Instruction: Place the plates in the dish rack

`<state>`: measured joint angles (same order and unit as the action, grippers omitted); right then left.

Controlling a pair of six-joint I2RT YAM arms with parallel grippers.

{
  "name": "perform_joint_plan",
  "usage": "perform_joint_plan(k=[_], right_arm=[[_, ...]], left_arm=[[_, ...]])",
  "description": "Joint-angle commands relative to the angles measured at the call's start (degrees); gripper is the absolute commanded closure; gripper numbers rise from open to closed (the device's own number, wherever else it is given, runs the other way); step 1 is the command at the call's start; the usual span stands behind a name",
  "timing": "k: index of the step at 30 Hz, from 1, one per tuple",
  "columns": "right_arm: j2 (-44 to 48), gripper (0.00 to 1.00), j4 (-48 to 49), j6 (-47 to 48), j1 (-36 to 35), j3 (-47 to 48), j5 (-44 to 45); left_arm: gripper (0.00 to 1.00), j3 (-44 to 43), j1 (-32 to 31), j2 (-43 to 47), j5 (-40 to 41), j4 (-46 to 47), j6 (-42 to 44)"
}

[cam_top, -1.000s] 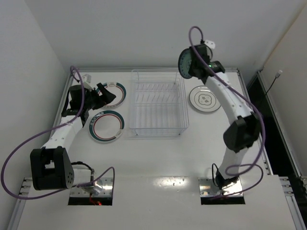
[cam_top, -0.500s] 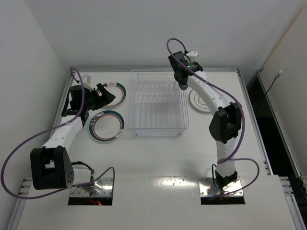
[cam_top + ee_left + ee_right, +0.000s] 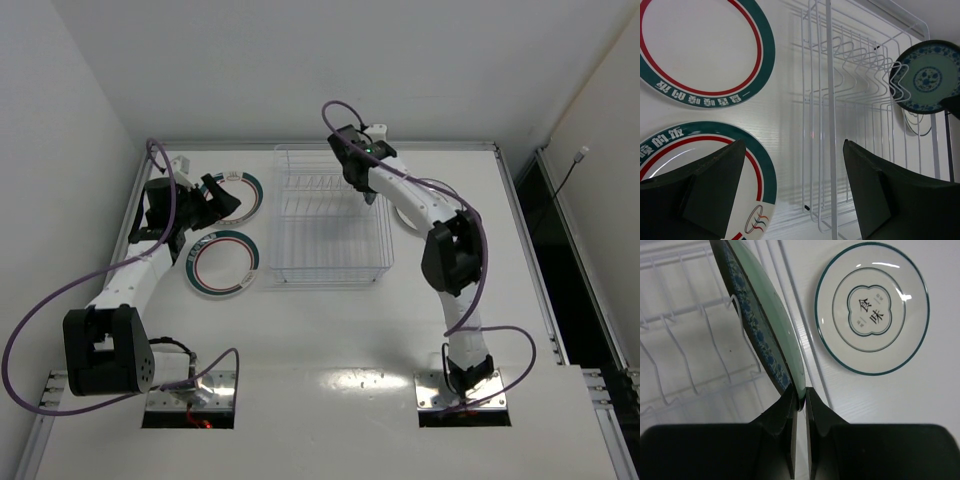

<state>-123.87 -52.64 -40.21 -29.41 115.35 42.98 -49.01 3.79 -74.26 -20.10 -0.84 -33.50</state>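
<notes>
The teal plate (image 3: 765,315) already stands on edge, so my right gripper should lower it between the rack's end dividers, then release its rim.
My right gripper (image 3: 800,401) is shut on the rim of the small dark teal patterned plate (image 3: 765,315) and holds it on edge over the far right part of the wire dish rack (image 3: 330,272). In the top view this gripper (image 3: 366,188) is above the rack's back right corner. The left wrist view shows the teal plate (image 3: 929,75) upright among the rack's (image 3: 850,100) dividers. The pale grey plate (image 3: 871,307) lies flat right of the rack. My left gripper (image 3: 212,195) is open and empty above two white plates with green-and-red rims (image 3: 225,265) (image 3: 245,190), which lie left of the rack.
In the left wrist view both white plates (image 3: 705,45) (image 3: 670,150) lie flat close to the rack's left wall, with the left gripper (image 3: 795,200) over the gap. White walls close in the table at the back and the left.
My right arm has swung left and down with the teal plate, from above the grey plate to over the rack's far right part. My left arm has not moved.
</notes>
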Motion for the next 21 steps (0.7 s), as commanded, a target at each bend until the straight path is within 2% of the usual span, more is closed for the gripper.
perform_joint_plan(k=[1, 8, 11, 12, 15, 21], right_arm=[[-0.8, 1.00, 0.6, -2.2, -1.4, -0.1, -1.8], [-1.4, 1.00, 1.3, -3.5, -1.4, -3.6, -6.6], [-0.2, 0.87, 1.8, -3.5, -0.8, -3.6, -6.6], [0.6, 0.78, 1.3, -2.9, -0.8, -3.1, -6.6], [4.1, 0.65, 0.3, -1.1, 0.2, -2.2, -4.7], [17.6, 0.55, 6.5, 4.4, 6.6, -11.4, -9.1]], left_arm=[[0.23, -2.1, 0.0, -0.2, -0.3, 0.8, 0.4], [0.23, -2.1, 0.0, -0.2, -0.3, 0.8, 0.4], [0.23, -2.1, 0.0, -0.2, -0.3, 0.8, 0.4], [0.23, -2.1, 0.0, -0.2, -0.3, 0.8, 0.4], [0.23, -2.1, 0.0, -0.2, -0.3, 0.3, 0.4], [0.23, -2.7, 0.0, -0.2, -0.3, 0.3, 0.4]])
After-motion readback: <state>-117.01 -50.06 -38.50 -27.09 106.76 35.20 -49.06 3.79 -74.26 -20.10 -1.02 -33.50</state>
